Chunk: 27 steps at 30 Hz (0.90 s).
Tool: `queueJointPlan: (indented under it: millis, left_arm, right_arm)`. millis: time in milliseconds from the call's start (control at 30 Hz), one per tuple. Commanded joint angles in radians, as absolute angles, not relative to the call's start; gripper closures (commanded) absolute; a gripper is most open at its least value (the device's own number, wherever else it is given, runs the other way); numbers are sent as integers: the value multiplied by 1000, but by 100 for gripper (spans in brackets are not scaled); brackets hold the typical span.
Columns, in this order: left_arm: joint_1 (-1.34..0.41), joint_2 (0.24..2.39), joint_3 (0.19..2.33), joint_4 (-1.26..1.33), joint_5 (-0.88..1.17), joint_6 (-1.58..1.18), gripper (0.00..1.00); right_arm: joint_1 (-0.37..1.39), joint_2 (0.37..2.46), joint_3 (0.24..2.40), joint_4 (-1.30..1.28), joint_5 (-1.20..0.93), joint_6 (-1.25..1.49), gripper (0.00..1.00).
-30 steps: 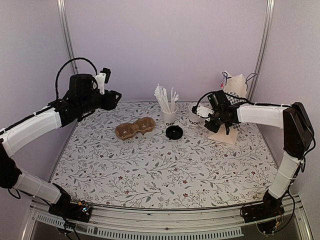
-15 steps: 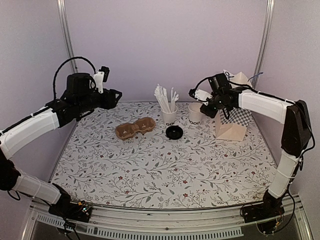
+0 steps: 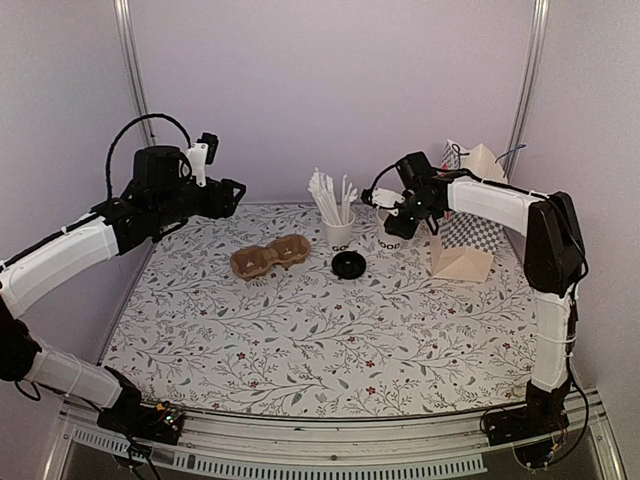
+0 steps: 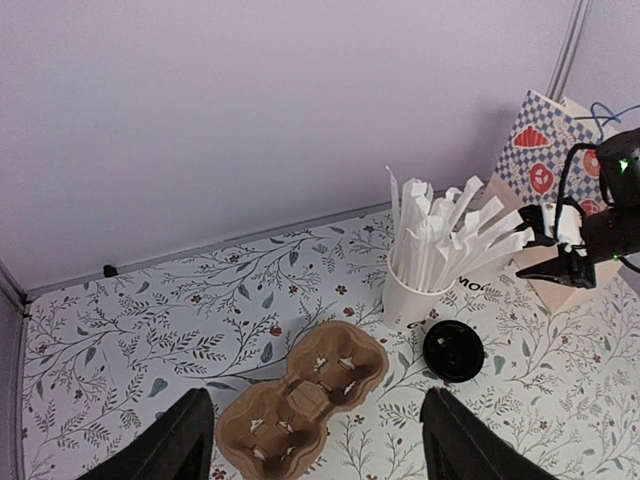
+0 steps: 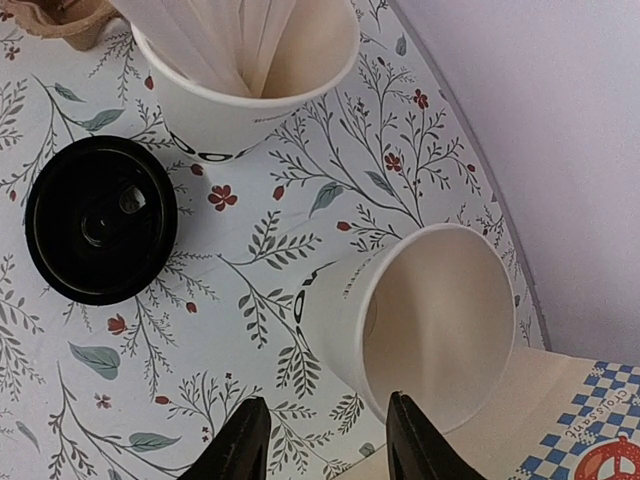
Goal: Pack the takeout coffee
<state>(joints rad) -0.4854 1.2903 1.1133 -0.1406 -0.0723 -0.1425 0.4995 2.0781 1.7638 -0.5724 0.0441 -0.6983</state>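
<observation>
The robot's open right hand should go down onto the coffee cup's near rim (image 3: 388,225) (image 5: 366,375) next, because the lidless top of the cup has space for one finger inside and one outside.
The takeout coffee cup (image 5: 400,310) is a white paper cup with dark lettering; it stands open and lidless at the back right (image 3: 388,241). Its black lid (image 5: 100,232) lies flat on the table to its left (image 3: 348,264). My right gripper (image 5: 328,445) is open and hovers just above the cup's near side; one finger overlaps the rim, the other stays outside (image 3: 402,214). My left gripper (image 4: 320,450) is open and empty, high above the brown pulp carrier (image 4: 300,395), at the back left (image 3: 226,196).
A white cup full of white straws (image 3: 338,228) stands between the carrier (image 3: 270,257) and the coffee cup. A paper bag with a checked pattern (image 3: 465,245) stands right of the cup. The back wall is close behind.
My right gripper has left the paper bag and moved left and back to sit over the open cup. The bag now stands upright. The left arm has barely moved.
</observation>
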Motion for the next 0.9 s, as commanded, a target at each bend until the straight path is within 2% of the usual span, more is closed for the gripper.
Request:
queueJointPlan:
  millis: [0, 367, 800, 867]
  left_arm:
    - [-475, 1278, 1126, -139, -71, -140, 27]
    - [-474, 1285, 1127, -144, -66, -137, 28]
    - [-469, 1295, 1132, -157, -86, -139, 29]
    - [-468, 1297, 1132, -158, -87, -140, 29]
  right_arm:
    - [501, 2136, 1821, -584, 77, -730, 57]
    - [492, 2216, 1878, -565, 94, -770, 60]
    - [492, 2187, 1861, -653, 63, -773, 99]
    - [491, 2177, 1852, -663, 54, -766, 100]
